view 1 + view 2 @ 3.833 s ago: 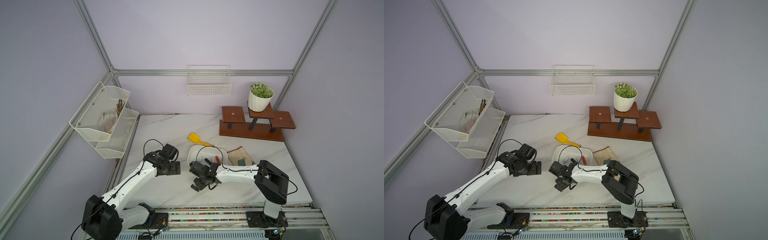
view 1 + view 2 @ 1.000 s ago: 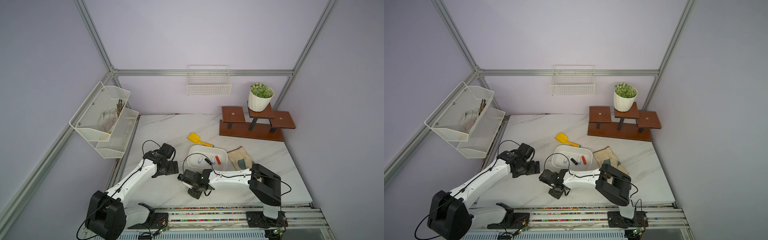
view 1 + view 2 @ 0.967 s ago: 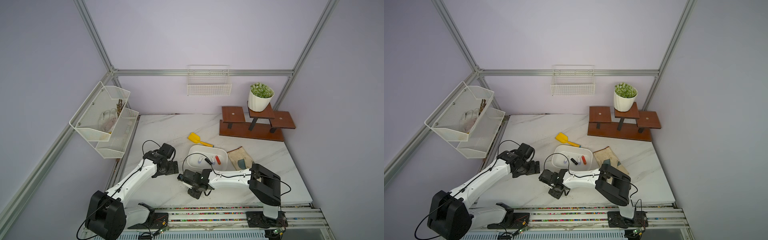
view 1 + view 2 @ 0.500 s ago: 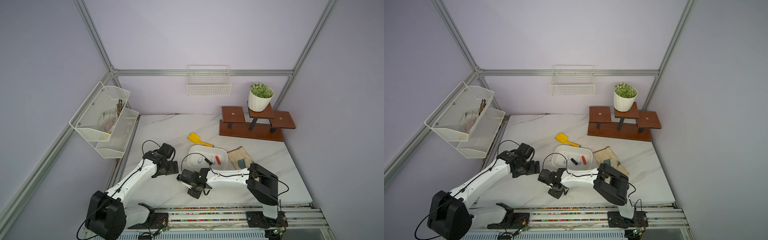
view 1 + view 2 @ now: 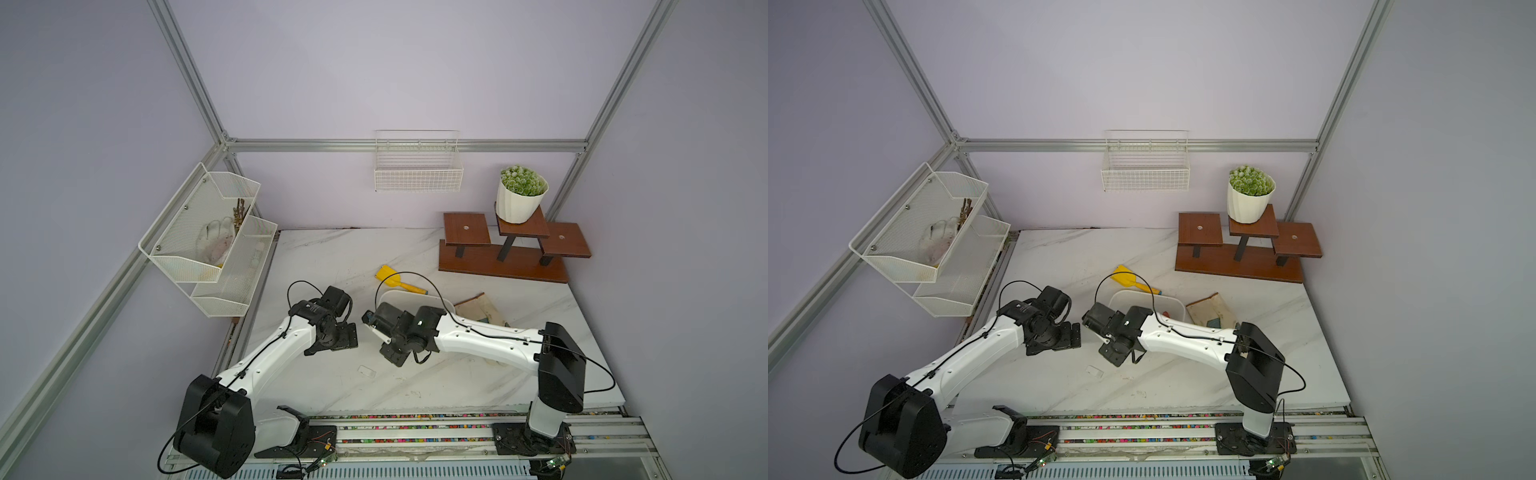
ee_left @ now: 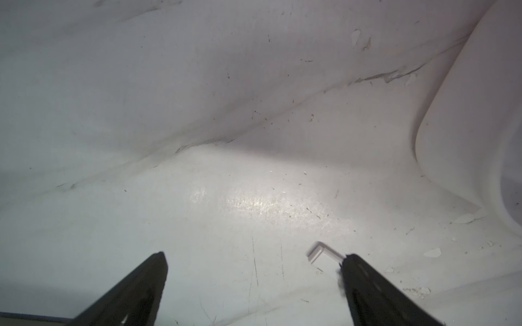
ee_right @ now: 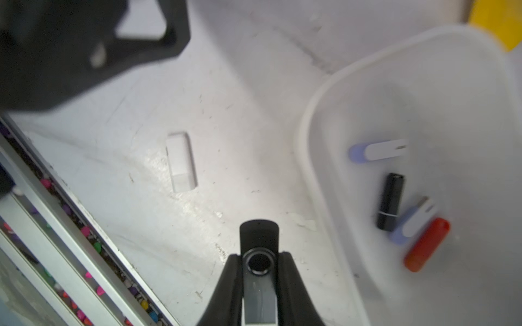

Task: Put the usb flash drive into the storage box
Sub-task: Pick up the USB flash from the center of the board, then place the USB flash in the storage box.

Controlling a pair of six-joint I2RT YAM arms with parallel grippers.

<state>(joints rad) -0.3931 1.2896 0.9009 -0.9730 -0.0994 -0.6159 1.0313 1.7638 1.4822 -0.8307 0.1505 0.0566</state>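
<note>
The drives lie outward past the storage box's near rim, so my right gripper will cross it outward, lower among the box's clustered drives and release.
My right gripper is shut on a usb flash drive with a black body and a silver swivel clip, held above the marble table. The storage box, a white tub, lies just beside it and holds several drives: red, black and two white-and-lilac. In both top views the right gripper hangs at the box's near-left corner. A white flash drive lies flat on the table. My left gripper is open and empty, low over the table, with the white drive by one finger.
A yellow scoop lies behind the box and a brown pouch to its right. A wooden stand with a potted plant is at the back right. White wire baskets hang on the back wall and left wall.
The right gripper has shut on the black-and-silver drive and lifted it off the table, back toward the box. The left arm has stayed put.
</note>
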